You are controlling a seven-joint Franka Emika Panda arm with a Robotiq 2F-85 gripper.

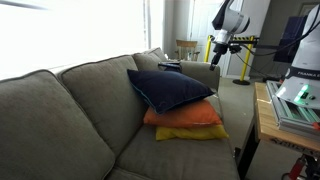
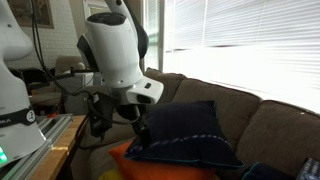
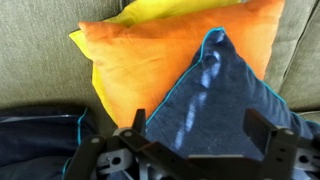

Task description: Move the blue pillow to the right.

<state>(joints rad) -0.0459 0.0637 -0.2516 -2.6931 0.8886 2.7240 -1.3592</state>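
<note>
I should next lower my gripper toward the wrist view's top edge, onto the blue pillow's teal-edged corner (image 1: 212, 93) (image 3: 214, 40) below it, since that narrow pillow tip fits my open fingers.
The blue pillow (image 1: 172, 90) (image 2: 185, 135) lies on top of a stack on the grey sofa (image 1: 70, 110), above an orange pillow (image 1: 185, 117) and a yellow pillow (image 1: 190, 133). In the wrist view the blue pillow (image 3: 215, 95) has teal piping and covers the right part of the orange pillow (image 3: 140, 65), with the yellow pillow (image 3: 165, 10) showing behind. My gripper (image 3: 200, 125) (image 2: 140, 126) is open, its two fingers spread above the blue pillow with nothing held. In an exterior view the gripper (image 1: 218, 48) hangs above the blue pillow.
A wooden table (image 1: 268, 125) with a white device (image 1: 295, 98) stands beside the sofa's seat. A stand with yellow parts (image 1: 240, 45) is at the back. More dark blue fabric with teal edging (image 3: 40, 140) lies at the wrist view's lower left. Bright windows with blinds (image 2: 250, 40) run behind the sofa.
</note>
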